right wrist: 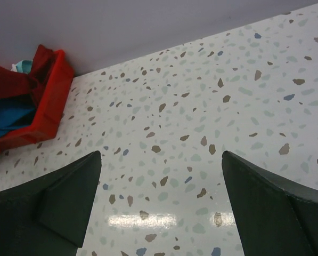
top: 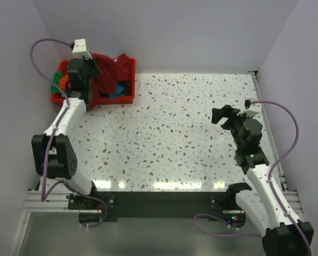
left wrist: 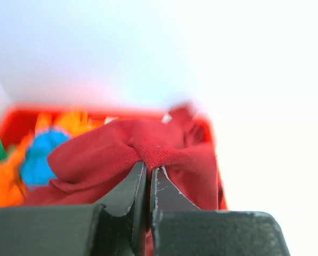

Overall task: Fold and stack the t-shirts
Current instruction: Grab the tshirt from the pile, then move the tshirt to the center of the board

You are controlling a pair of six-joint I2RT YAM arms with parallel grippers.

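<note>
The left gripper lifts the dark red t-shirt next, then lowers it over the empty table to the right in the top view.
A dark red t-shirt (top: 112, 72) lies bunched in the red plastic bin (top: 112, 99) at the table's far left corner, over teal blue (top: 116, 95), orange and green (top: 56, 81) shirts. My left gripper (top: 90, 69) is over the bin and shut on a pinched fold of the dark red t-shirt (left wrist: 148, 149); teal (left wrist: 39, 160) and orange (left wrist: 4, 184) cloth show beside it. My right gripper (top: 222, 114) is open and empty above the right side of the table, far from the bin. In the right wrist view its fingers (right wrist: 73, 197) stand wide apart over bare speckled tabletop.
White walls close in the table on the left, back and right. The speckled tabletop (top: 174, 133) stretches between the bin and the right arm. The bin also shows in the right wrist view (right wrist: 41, 120) at the far left. A black rail runs along the near edge.
</note>
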